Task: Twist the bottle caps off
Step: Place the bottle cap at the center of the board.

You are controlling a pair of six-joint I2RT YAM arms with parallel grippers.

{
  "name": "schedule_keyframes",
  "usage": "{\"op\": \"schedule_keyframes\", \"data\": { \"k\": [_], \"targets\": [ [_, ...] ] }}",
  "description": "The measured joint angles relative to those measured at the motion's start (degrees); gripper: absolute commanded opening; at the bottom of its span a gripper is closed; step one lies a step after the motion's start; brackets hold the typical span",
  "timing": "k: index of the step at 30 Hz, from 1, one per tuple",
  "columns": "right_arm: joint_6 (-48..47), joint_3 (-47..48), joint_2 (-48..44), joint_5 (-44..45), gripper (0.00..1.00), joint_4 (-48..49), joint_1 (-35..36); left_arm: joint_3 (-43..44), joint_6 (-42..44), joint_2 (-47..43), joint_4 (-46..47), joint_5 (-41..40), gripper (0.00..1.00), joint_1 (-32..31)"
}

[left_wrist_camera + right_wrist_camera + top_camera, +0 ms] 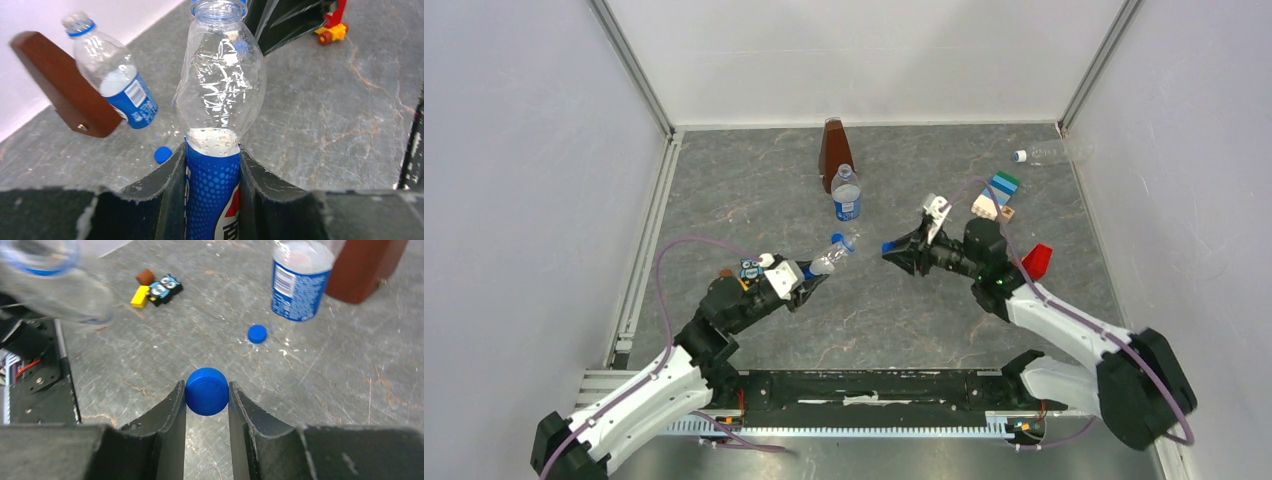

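Note:
The blue cap in my right gripper will next go down onto the bare tabletop near the loose cap and be released there, since the tilted bottle's neck is already open.
My left gripper (809, 272) (212, 150) is shut on the blue-labelled body of a clear bottle (834, 252) (220, 85), held tilted above the table. The neck of this bottle (218, 7) points at my right gripper and has no cap. My right gripper (894, 250) (207, 390) is shut on a blue cap (889, 247) (207, 391), a short way from that neck. A second labelled bottle (847, 195) (112, 80) (299, 282) stands uncapped at the middle back, and a loose blue cap (162, 154) (257, 333) lies beside it. A small unlabelled bottle (1052, 153) with a white cap (1020, 156) lies at the far right.
A brown pyramid-shaped object (833, 150) (65, 82) stands just behind the standing bottle. Toy blocks sit near the right arm: a red one (1037, 261) and teal and white ones (996, 195). An owl block (750, 269) (165, 289) lies by the left arm. Walls enclose the table.

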Motion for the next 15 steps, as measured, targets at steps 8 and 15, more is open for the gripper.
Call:
{"op": "schedule_keyframes", "data": {
  "k": [8,15],
  "targets": [
    [6.01,8.02,17.86,7.34,0.14,-2.56,0.0,-3.96,-0.02,-7.19,3.56,-5.07,0.16,0.02],
    [9.11,11.39,29.29,11.69,0.15,-3.76,0.24,-4.66,-0.04,-9.25,4.66,-6.47,0.16,0.02]
  ]
}}
